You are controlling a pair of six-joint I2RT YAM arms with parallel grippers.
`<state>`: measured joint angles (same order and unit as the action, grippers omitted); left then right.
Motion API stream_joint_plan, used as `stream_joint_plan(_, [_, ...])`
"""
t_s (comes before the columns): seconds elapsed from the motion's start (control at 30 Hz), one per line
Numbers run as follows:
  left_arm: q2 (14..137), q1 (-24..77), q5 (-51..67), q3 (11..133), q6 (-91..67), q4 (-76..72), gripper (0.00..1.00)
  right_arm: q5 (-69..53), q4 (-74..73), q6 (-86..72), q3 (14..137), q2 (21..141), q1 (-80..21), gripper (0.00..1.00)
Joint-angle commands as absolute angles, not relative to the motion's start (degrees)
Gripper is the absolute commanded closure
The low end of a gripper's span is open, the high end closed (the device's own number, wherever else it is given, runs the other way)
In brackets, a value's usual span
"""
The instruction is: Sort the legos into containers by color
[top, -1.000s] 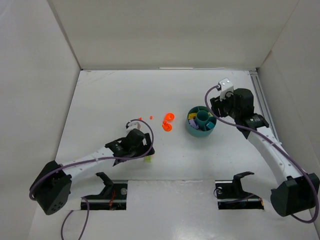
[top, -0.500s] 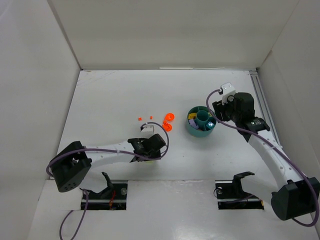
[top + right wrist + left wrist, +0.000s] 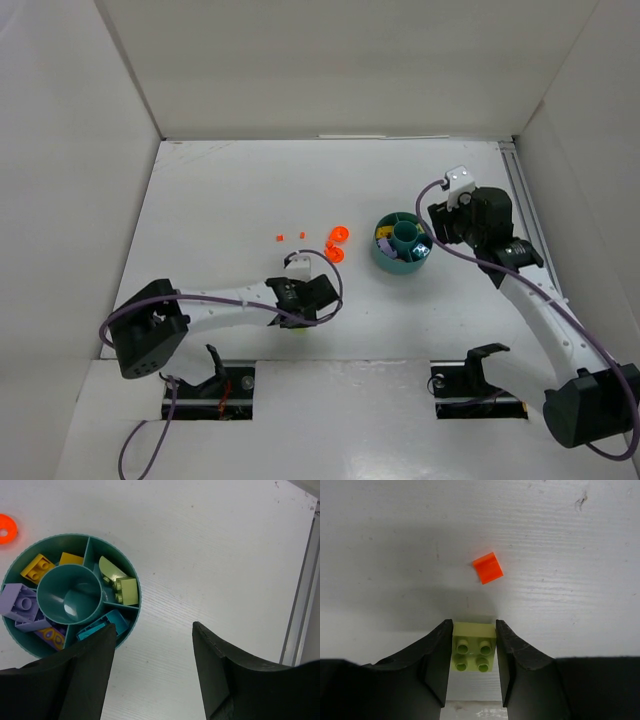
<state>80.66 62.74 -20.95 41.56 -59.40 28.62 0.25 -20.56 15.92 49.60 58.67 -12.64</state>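
The robot's left gripper will next go up and outward, to the right in the top view, over the container's yellow-green section [image 3: 420, 227] to let go, because matching legos lie there.
In the left wrist view a pale yellow-green lego [image 3: 474, 652] with four studs sits on the table, and my left gripper [image 3: 474, 630] is shut on it, both fingers pressing its sides. A small orange lego [image 3: 488, 568] lies just beyond it. From above, the left gripper [image 3: 305, 310] is low near the table's front edge. The round teal container [image 3: 381, 262] stands at centre right. Its compartments [image 3: 138, 592] hold yellow, purple, blue-teal and yellow-green legos. My right gripper [image 3: 154, 627] hangs open and empty above the container's right rim; from above, the right gripper [image 3: 440, 232] is at the dish's right side.
Two round orange pieces [image 3: 338, 236] lie left of the container, one of them in the right wrist view [image 3: 6, 528]. Two tiny orange bits [image 3: 280, 237] lie further left. A metal rail [image 3: 300, 605] runs along the table's right side. White walls enclose the table.
The left gripper's jaws have come together on the yellow-green lego, after the left arm shifted right along the front edge. The right arm has barely moved.
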Motion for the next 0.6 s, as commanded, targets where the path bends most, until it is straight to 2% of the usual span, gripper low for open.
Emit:
stream_joint_plan(0.0, [80.1, 63.1, -21.4, 45.8, -58.0, 32.5, 0.83, 1.0, -19.8, 16.3, 48.5, 56.3, -11.6, 0.32])
stream_joint_plan(0.13, [78.4, 63.1, -24.3, 50.8, -52.3, 29.7, 0.83, 5.0, -19.8, 14.7, 47.9, 53.4, -10.9, 0.31])
stream_joint_plan(0.27, [79.6, 62.0, -26.9, 59.1, -41.8, 23.4, 0.83, 12.9, -21.1, 11.3, 46.8, 47.3, -9.4, 0.16])
stream_joint_plan(0.33, [81.2, 59.9, -25.1, 65.4, -34.4, 19.9, 0.83, 16.7, -22.8, 8.9, 46.1, 42.7, -8.8, 0.00])
stream_joint_plan(0.47, [87.6, 57.8, -22.9, 77.7, -24.2, 12.8, 0.83, 26.9, -25.5, 5.2, 44.4, 35.3, -7.7, 0.00])
stream_joint_plan(0.57, [95.1, 55.4, -17.1, 88.8, -19.3, 11.2, 0.83, 28.3, -26.6, 4.6, 43.6, 30.9, -7.7, 0.00])
